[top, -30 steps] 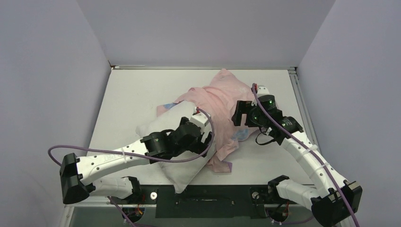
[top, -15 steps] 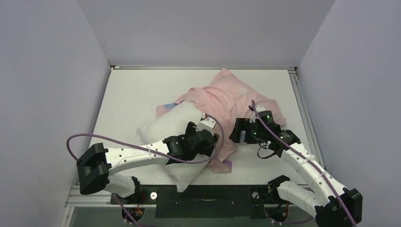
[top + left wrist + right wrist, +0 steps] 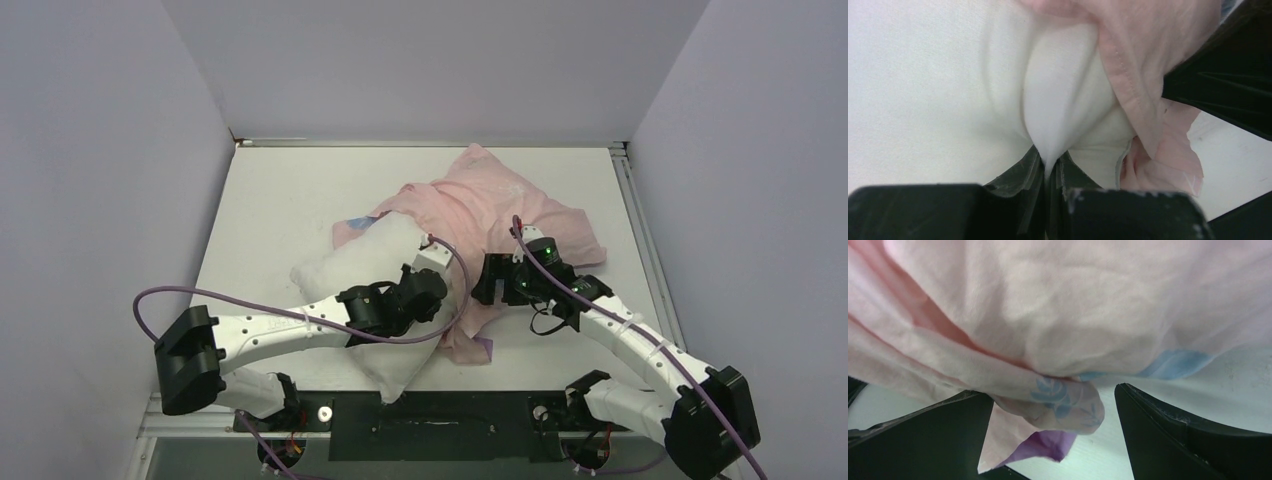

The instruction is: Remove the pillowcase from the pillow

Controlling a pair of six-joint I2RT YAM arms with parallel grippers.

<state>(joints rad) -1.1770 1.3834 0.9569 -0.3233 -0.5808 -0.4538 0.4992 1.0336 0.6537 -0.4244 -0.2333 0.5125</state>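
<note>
Next my left gripper will pull the pillow's fold left in the top view toward the pillow's bare corner and release it, since the pillow's far end is still inside the pillowcase [image 3: 480,205].
The white pillow [image 3: 345,265] lies at the table's near left, its far end still inside the pale pink pillowcase [image 3: 480,205]. My left gripper [image 3: 440,300] sits at the pillow's right side, next to the pillowcase hem. Its jaws are shut on a pinched fold of the white pillow [image 3: 948,75], with the pink pillowcase [image 3: 1148,60] hem just to the right. My left gripper [image 3: 1050,167] holds only white cloth. My right gripper [image 3: 485,285] is open at the pillowcase's near edge. A bunched fold of pillowcase [image 3: 1073,305] with blue print and a purple corner hangs between the open fingers of my right gripper [image 3: 1055,410].
The white table [image 3: 280,190] is boxed in by lilac walls at left, back and right. A metal rail [image 3: 635,215] runs along its right edge. A black strip [image 3: 430,425] lies at the near edge between the arm bases. Both arms' purple cables loop beside them.
My left gripper has shut on a fold of the pillow. My right arm has drawn left and nearer, down to the pillowcase's near edge, staying open.
</note>
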